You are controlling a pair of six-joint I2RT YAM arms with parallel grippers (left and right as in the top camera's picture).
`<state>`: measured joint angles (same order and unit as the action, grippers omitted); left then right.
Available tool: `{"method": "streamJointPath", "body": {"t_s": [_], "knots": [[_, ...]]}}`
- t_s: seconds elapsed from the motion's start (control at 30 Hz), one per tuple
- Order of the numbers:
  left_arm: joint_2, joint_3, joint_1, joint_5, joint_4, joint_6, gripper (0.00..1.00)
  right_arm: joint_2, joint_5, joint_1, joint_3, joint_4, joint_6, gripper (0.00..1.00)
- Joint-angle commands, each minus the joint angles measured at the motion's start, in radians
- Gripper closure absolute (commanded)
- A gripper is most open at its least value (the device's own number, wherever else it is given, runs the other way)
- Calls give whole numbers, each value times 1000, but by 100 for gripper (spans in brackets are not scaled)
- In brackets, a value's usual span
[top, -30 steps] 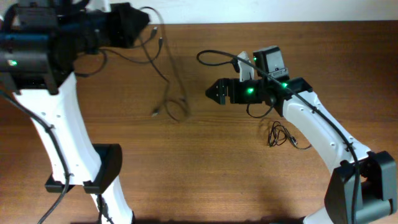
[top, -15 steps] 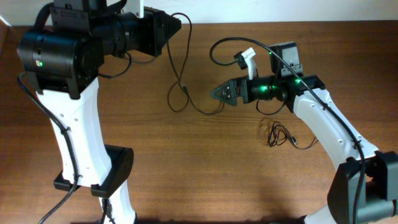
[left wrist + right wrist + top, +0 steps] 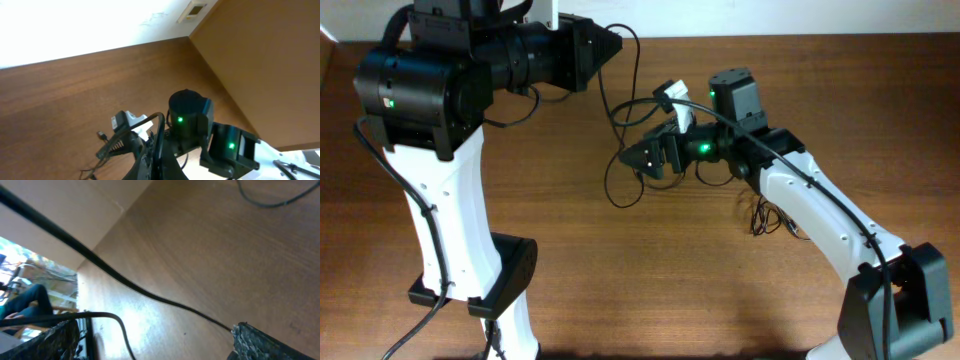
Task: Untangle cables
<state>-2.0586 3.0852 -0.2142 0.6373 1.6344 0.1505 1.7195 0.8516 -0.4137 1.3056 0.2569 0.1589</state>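
Observation:
The pieces of cable are crossing. I will next move my left gripper toward the tabletop cable (image 3: 554,99), to its left in the overhead view, and let go of the black cable (image 3: 609,183) to spread the pieces.
High over the table's far side, my left gripper (image 3: 617,43) is shut on a thin black cable (image 3: 609,183). The cable hangs down from it and ends in a loose loop over the wood. In the left wrist view the left gripper (image 3: 158,152) pinches that cable, and a small plug (image 3: 101,135) dangles to the left. My right gripper (image 3: 632,158) stands open beside the hanging cable. In the right wrist view the right gripper (image 3: 150,332) gapes wide, and the cable (image 3: 125,285) crosses to its right finger (image 3: 260,342). A small bunch of cables (image 3: 772,217) lies under the right arm.
The brown wooden table (image 3: 650,290) runs to a white wall at the back. The left arm's base (image 3: 480,285) stands at the front left, the right arm's base (image 3: 905,305) at the front right. A thick arm cable (image 3: 650,100) arcs above the right wrist.
The left gripper carried the cable up and to the right, then held still. Over the last half second the right gripper moved left to the hanging cable.

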Motion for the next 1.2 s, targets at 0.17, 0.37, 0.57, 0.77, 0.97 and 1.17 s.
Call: {"method": "streamJointPath", "body": {"t_s": [0.17,0.37,0.57,0.77,0.97,1.17], "knots": [[26,5,-1,138,-6,21,100,-21,-131,-27,21,-115,86,0],[26,5,-1,187,-2,21,100,-13,-146,-27,21,-142,86,37],[26,5,1,99,-1,20,100,-13,-149,-26,21,-130,138,96],[24,-5,1,-561,54,20,93,-56,-161,-15,21,-76,183,96],[24,-78,1,-694,53,20,31,-206,-393,10,21,55,183,96],[24,-153,1,-669,53,12,1,-328,-419,23,21,52,210,96]]}}
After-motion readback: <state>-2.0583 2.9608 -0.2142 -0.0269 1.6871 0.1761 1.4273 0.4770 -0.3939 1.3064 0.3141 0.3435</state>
